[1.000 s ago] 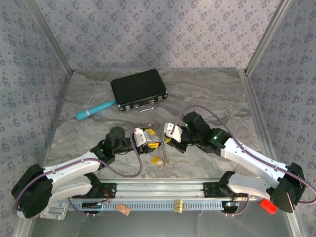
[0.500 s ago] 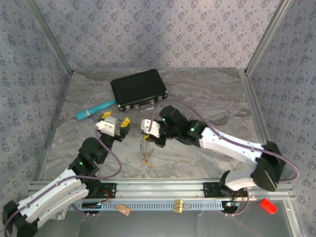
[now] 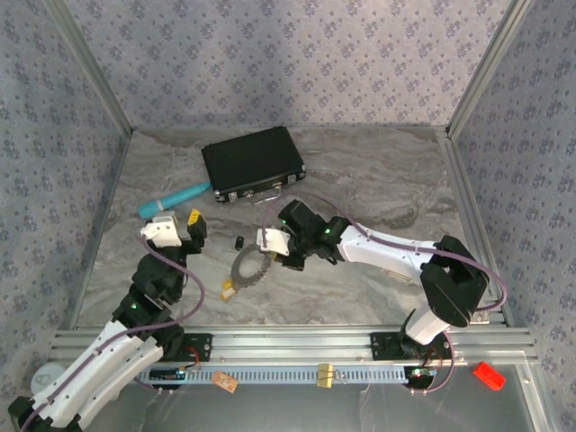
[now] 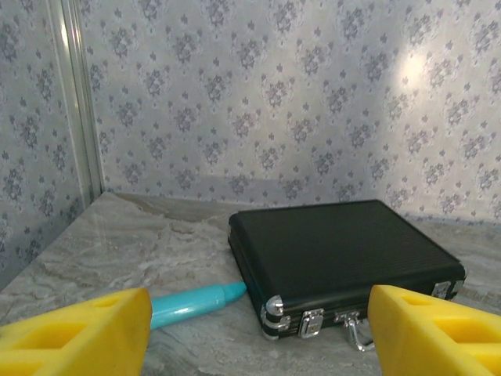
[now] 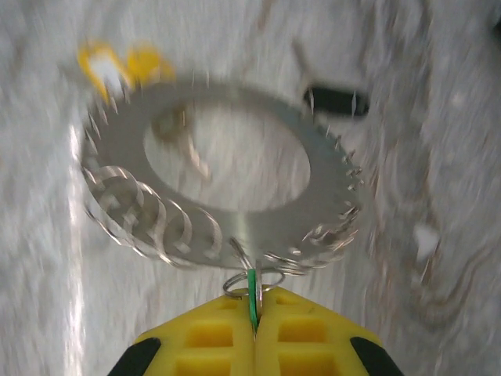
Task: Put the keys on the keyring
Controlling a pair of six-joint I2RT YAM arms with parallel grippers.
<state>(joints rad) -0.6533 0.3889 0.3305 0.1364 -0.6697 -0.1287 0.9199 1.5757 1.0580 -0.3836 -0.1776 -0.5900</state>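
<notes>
The green key (image 5: 252, 301) has its loop joined to the keyring, so my right gripper should first move back toward the metal bar and down, to let go of the key on the tabletop.
The keyring (image 5: 227, 157), a flat grey toothed ring with small wire rings on its rim, lies out in front of my right gripper (image 5: 254, 313). That gripper is shut on a green key (image 5: 252, 301) joined to the ring's rim by a wire loop. In the top view the keyring (image 3: 247, 266) is low over the table, left of my right gripper (image 3: 268, 245). Yellow keys (image 3: 229, 290) sit at its near-left edge and a black key (image 3: 240, 242) at its far side. My left gripper (image 3: 184, 222) is raised further left, open and holding nothing, its yellow fingers (image 4: 78, 333) wide apart.
A black case (image 3: 253, 163) lies at the back of the table, with a teal pen (image 3: 173, 200) to its left. Both appear ahead of the left gripper, the case (image 4: 337, 251) and the pen (image 4: 196, 301). A metal rail (image 3: 297, 342) runs along the near edge.
My left gripper let go of the ring, opened and drew back left. My right gripper carried the keyring left and down towards the table by the green key.
</notes>
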